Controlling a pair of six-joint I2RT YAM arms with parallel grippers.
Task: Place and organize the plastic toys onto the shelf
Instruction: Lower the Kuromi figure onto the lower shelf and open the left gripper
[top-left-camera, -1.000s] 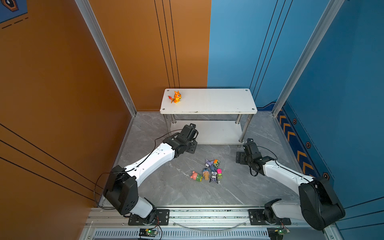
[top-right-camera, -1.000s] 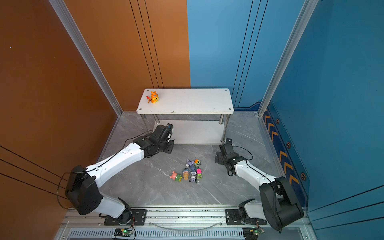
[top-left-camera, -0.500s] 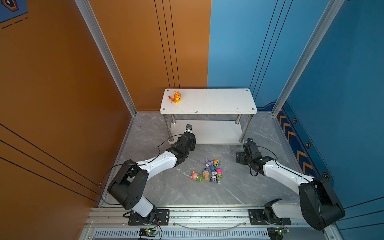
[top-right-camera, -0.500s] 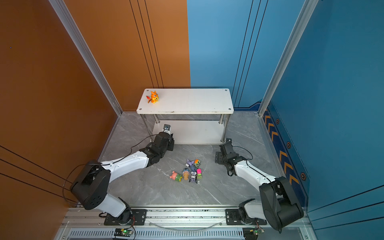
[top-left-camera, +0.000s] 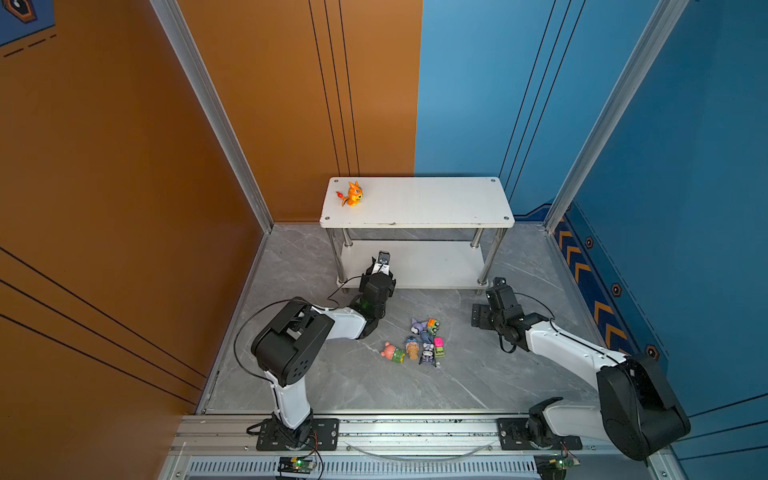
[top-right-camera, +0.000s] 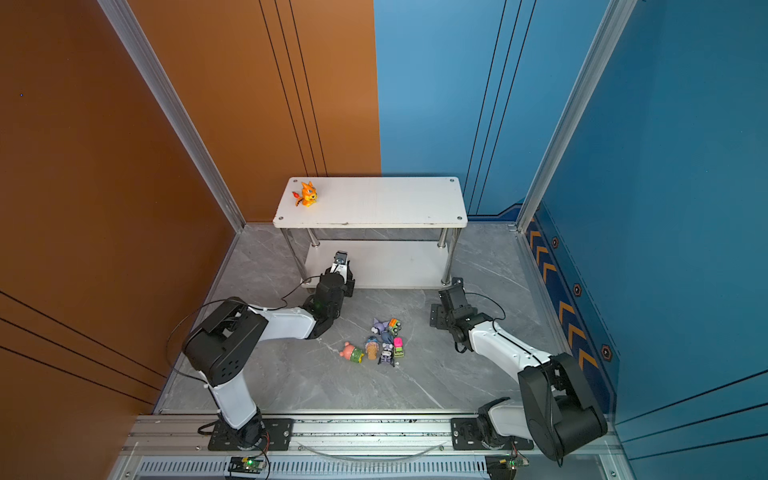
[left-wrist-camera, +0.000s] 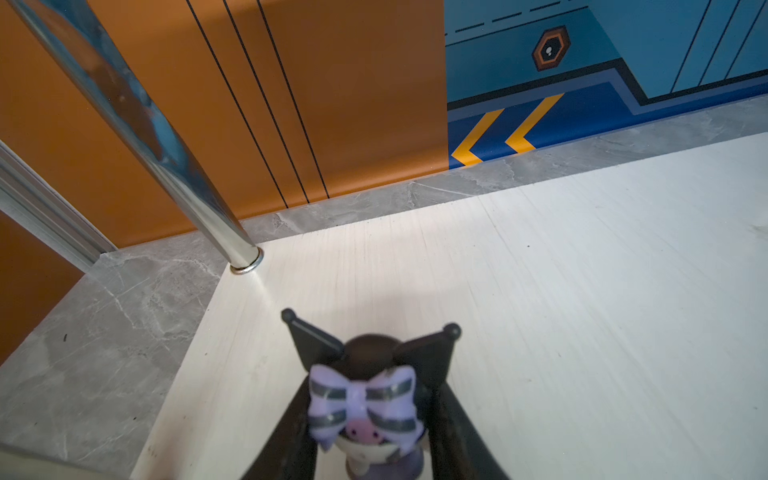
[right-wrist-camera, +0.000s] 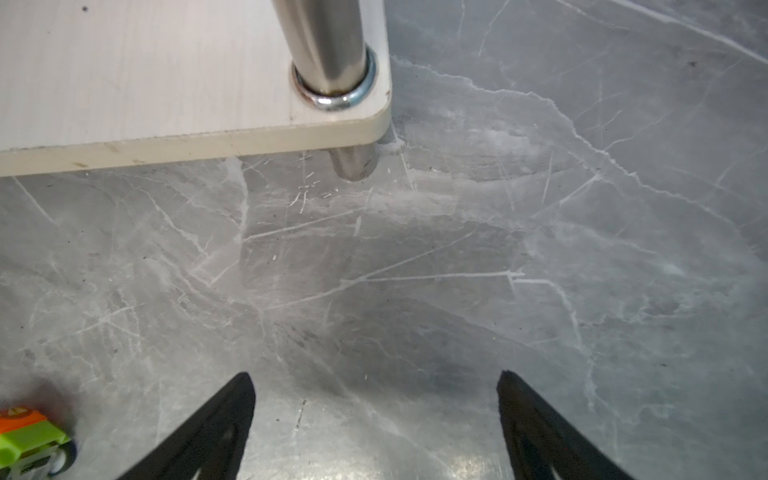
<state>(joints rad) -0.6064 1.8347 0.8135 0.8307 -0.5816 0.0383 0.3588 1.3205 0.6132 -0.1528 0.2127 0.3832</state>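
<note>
I will lower my left gripper onto the clear patch by the chrome leg and release the black-purple imp, because the lower board (top-left-camera: 436, 262) is bare around it.
My left gripper (top-left-camera: 383, 261) (left-wrist-camera: 370, 419) is shut on a black-purple imp (left-wrist-camera: 365, 399) with a striped lilac bow. It holds the imp just over the left front part of the shelf's lower board (left-wrist-camera: 540, 311) (top-left-camera: 436, 262). An orange dragon (top-left-camera: 352, 194) (top-right-camera: 306, 194) stands on the top board (top-left-camera: 415, 203) at its left end. Several more toys lie in a pile on the floor (top-left-camera: 419, 340) (top-right-camera: 380, 340), among them a pink bear (top-left-camera: 390, 352) and a pink car (top-left-camera: 438, 347). Right of the pile, my right gripper (top-left-camera: 496, 284) (right-wrist-camera: 374, 378) hangs open and empty above bare floor.
A chrome leg (left-wrist-camera: 174, 166) rises close to the left of the held imp. Another leg (right-wrist-camera: 332, 41) and the lower board's corner lie ahead of the right gripper. An orange-green car (right-wrist-camera: 29, 436) shows beside the right fingers. Orange and blue walls enclose the grey marble floor (top-left-camera: 374, 386).
The left arm has reached forward and down, carrying the imp from in front of the shelf onto the lower board's left front. The right arm has stayed still.
</note>
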